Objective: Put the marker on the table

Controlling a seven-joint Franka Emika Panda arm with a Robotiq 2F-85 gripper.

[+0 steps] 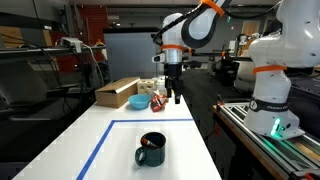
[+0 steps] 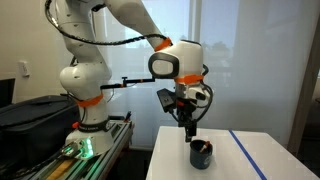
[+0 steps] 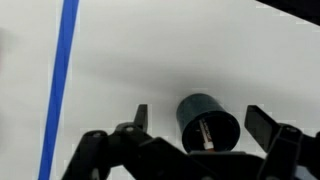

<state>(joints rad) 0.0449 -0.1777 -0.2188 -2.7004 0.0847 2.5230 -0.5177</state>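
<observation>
My gripper lowers and turns next and brings the open fingers around the marker's upper end, since that end shows at the black mug's rim.
A black mug [image 1: 151,151] stands on the white table [image 1: 190,150] inside the blue tape rectangle. The dark reddish marker [image 3: 205,133] leans inside the mug [image 3: 207,122]; its tip also shows in an exterior view [image 1: 150,142]. My gripper [image 3: 200,118] is open and empty, hanging above the mug with a finger on either side of it in the wrist view. In both exterior views the gripper [image 1: 174,95] [image 2: 189,130] is well above the tabletop, higher than the mug [image 2: 201,154] and clear of it.
A brown cardboard box [image 1: 118,92], a blue bowl [image 1: 139,102] and small items sit at the table's far end. My white robot base [image 1: 270,95] stands beside the table. Blue tape [image 3: 62,70] runs along the table [image 3: 150,60].
</observation>
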